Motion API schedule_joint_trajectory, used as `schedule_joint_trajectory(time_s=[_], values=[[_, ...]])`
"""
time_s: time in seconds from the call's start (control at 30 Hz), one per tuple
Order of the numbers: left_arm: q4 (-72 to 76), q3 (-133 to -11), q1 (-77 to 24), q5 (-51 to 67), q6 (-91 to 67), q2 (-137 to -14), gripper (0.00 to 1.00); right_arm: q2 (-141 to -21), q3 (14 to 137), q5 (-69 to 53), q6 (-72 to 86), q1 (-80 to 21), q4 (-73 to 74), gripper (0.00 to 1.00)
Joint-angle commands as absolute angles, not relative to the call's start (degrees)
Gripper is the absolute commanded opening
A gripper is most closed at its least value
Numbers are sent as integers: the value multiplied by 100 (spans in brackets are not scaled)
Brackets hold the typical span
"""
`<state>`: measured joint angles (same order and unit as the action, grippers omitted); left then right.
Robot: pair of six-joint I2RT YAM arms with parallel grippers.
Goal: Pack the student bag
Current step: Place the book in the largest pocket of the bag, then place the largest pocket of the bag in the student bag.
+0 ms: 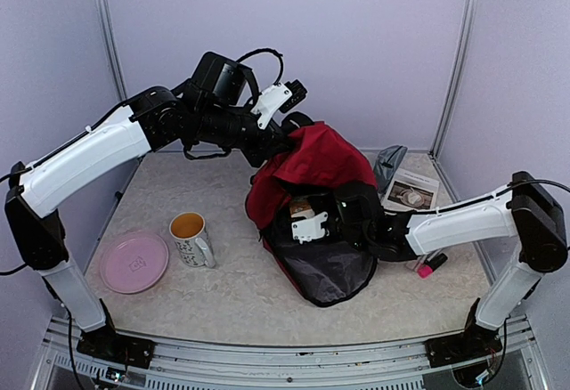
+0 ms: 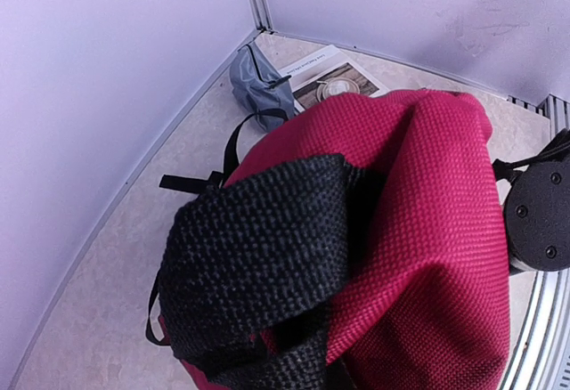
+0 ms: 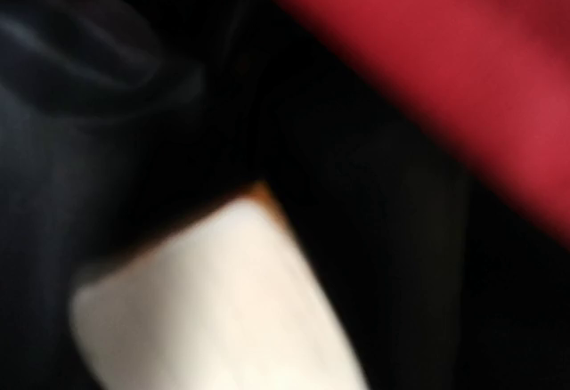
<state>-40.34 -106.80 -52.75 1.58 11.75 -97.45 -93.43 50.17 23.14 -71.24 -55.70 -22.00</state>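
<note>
Since the bag's top is held up by its black webbing strap, I will lower my left gripper and bring it back over the dark opening (image 1: pixel 283 223), then release.
The dark red student bag (image 1: pixel 322 164) stands in the middle of the table with its dark opening facing front. My left gripper (image 1: pixel 272 151) is at the bag's raised top. The left wrist view shows a black webbing strap (image 2: pixel 258 247) lying across my jaws and hiding the fingers, with red fabric (image 2: pixel 427 194) beside it. My right gripper (image 1: pixel 304 217) reaches into the bag's opening. A tan and white object (image 1: pixel 301 205) sits just past it inside. The right wrist view is blurred: a white object with an orange edge (image 3: pixel 214 310), dark lining and red fabric (image 3: pixel 427 60); the fingers do not show.
A mug (image 1: pixel 191 237) with a yellowish inside and a pink plate (image 1: pixel 134 263) sit left of the bag. A grey pouch (image 1: pixel 389 166) and a booklet (image 1: pixel 411 192) lie at the back right, also in the left wrist view (image 2: pixel 261 83). A pink-tipped item (image 1: pixel 432 265) lies under my right arm.
</note>
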Motion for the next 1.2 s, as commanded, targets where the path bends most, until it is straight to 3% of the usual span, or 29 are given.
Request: schedule_joint_trajectory(time_s=[0.0, 0.07, 0.1, 0.27, 0.4, 0.5, 0.63, 0.93, 1.17], values=[[-3446, -10706, -5218, 314, 1075, -9399, 0, -9324, 5480, 2483, -6266, -5569, -2011, 60], [-3445, -10686, -5176, 297, 1058, -9415, 0, -9163, 5587, 2175, -5769, -5628, -1551, 98], [-3439, -10680, -5144, 303, 1029, -9423, 0, -9093, 5635, 2069, -5601, -5682, -1303, 100], [-3411, -10657, -5014, 343, 953, -9497, 0, -8629, 5964, 1348, -4906, -6254, 313, 100], [-3403, -10600, -4975, 304, 940, -9551, 0, -8029, 6477, -219, -3919, -6545, 1423, 98], [-3384, -10555, -4966, 267, 951, -9583, 0, -7361, 6485, -1528, -3258, -6548, 1404, 98], [-3392, -10544, -4962, 272, 943, -9655, 0, -6378, 6271, -1753, -2317, -6406, 770, 100], [-3497, -9969, -5012, 258, 851, -9743, 0, -5833, 6613, -918, 238, -4057, 1937, 99], [-3769, -9078, -5291, 243, 792, -9823, 3, -5674, 5642, -288, 1416, -1908, 2227, 99]])
